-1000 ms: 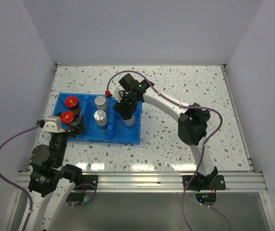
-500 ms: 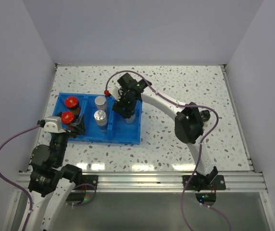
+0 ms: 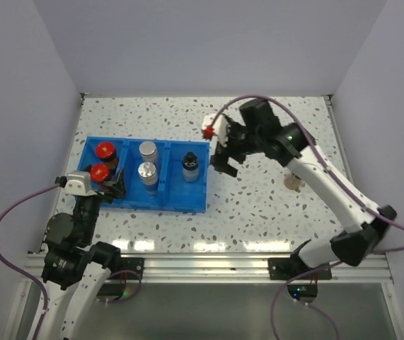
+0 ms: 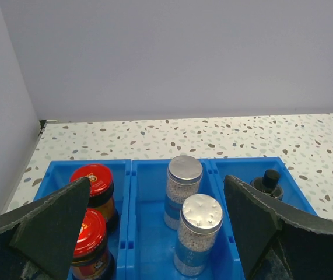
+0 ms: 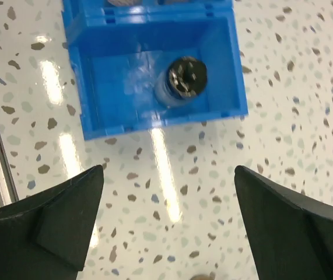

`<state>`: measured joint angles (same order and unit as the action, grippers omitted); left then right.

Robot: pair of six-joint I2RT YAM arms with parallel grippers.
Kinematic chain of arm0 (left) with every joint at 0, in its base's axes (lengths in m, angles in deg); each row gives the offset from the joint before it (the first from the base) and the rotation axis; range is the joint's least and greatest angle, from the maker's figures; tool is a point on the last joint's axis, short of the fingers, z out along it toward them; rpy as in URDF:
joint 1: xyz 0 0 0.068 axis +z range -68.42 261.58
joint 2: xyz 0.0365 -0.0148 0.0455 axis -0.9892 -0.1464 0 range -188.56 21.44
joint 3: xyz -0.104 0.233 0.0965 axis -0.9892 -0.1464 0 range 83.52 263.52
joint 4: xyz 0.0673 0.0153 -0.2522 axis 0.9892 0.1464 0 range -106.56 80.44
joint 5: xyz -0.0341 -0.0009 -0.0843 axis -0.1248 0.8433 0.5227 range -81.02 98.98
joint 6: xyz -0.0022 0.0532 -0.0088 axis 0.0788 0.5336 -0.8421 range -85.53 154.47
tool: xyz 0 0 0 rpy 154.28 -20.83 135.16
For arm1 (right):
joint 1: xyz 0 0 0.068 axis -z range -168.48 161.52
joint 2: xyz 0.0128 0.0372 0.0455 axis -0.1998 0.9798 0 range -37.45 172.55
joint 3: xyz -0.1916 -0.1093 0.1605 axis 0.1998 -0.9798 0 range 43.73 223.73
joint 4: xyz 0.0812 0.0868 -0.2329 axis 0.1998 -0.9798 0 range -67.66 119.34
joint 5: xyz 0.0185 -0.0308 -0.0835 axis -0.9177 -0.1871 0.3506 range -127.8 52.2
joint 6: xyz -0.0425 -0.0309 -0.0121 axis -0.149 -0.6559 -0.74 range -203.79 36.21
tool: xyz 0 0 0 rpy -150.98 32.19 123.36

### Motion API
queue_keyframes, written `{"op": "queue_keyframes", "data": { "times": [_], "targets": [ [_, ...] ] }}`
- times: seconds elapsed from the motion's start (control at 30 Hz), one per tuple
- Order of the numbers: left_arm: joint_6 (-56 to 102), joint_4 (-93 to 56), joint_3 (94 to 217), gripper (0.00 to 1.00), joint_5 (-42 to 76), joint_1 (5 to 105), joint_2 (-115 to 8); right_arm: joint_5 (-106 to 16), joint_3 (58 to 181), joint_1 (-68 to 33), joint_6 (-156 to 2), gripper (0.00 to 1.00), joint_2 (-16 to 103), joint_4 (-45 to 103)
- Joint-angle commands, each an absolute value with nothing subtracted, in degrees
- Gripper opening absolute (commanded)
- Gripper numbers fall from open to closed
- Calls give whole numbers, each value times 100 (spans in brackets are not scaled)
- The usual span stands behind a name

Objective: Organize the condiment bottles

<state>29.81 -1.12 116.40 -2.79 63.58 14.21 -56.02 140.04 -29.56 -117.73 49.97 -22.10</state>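
Note:
The right gripper moves away from the tray and down onto the bottle next, since the clear bottle beside my forearm [image 3: 293,181] still stands out on the speckled table.
The blue tray [image 3: 177,202] holds the condiment bottles. Two red-lidded brown jars [image 3: 104,150] [image 3: 100,172] stand in its left compartment. Two silver-topped shakers [image 3: 148,149] [image 3: 146,171] stand in the middle one. A clear black-capped bottle [image 3: 192,164] stands alone in the right one and also shows as the bottle [image 5: 181,79] in the right wrist view. My right gripper [image 3: 226,164] hovers open and empty over the table just right of the tray. My left gripper [image 4: 157,230] is open at the tray's near left corner, facing the jars [image 4: 91,181] and shakers [image 4: 201,216].
A small pale object [image 3: 295,181] sits on the speckled table to the right, partly hidden by my right forearm. White walls close in the table on three sides. An aluminium rail [image 3: 202,265] runs along the near edge.
My right gripper opened and let go of the black-capped bottle, which stays in the right compartment. The right arm then swung out of the tray to the right. The left arm did not move.

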Motion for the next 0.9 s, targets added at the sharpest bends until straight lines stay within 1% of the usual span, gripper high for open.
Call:
{"op": "queue_keyframes", "data": {
  "times": [0.0, 0.07, 0.13, 0.2, 0.27, 0.37, 0.6, 0.77, 0.87],
  "targets": [
    [3148, -364, 11603, 100, -139, 6400, 1414, -5933, 12954, -1762, -11615, 97, 4185, -2208],
    [3140, -364, 11595, 100, -122, 6400, 1397, -5724, 12338, -1355, -11256, 97, 3650, -2173],
    [3148, -364, 11595, 100, -104, 6400, 1405, -5486, 11574, -932, -10800, 96, 3210, -1823],
    [3148, -364, 11595, 100, -86, 6400, 1397, -4986, 10890, -643, -10525, 97, 2585, -1541],
    [3157, -364, 11595, 100, -60, 6400, 1379, -4643, 10545, -257, -10234, 98, 2120, -1215],
    [3157, -364, 11595, 100, -42, 6400, 1370, -4457, 10140, 262, -10049, 97, 1881, -1074],
    [3157, -364, 11595, 100, -16, 6392, 1379, -4606, 9770, 1143, -10058, 96, 1985, -1030],
    [3157, -373, 11603, 100, 2, 6392, 1414, -4870, 9796, 1889, -10137, 96, 2381, -1056],
    [3157, -373, 11595, 100, 10, 6392, 1440, -4878, 9787, 2153, -10155, 96, 2670, -925]
  ]
}}
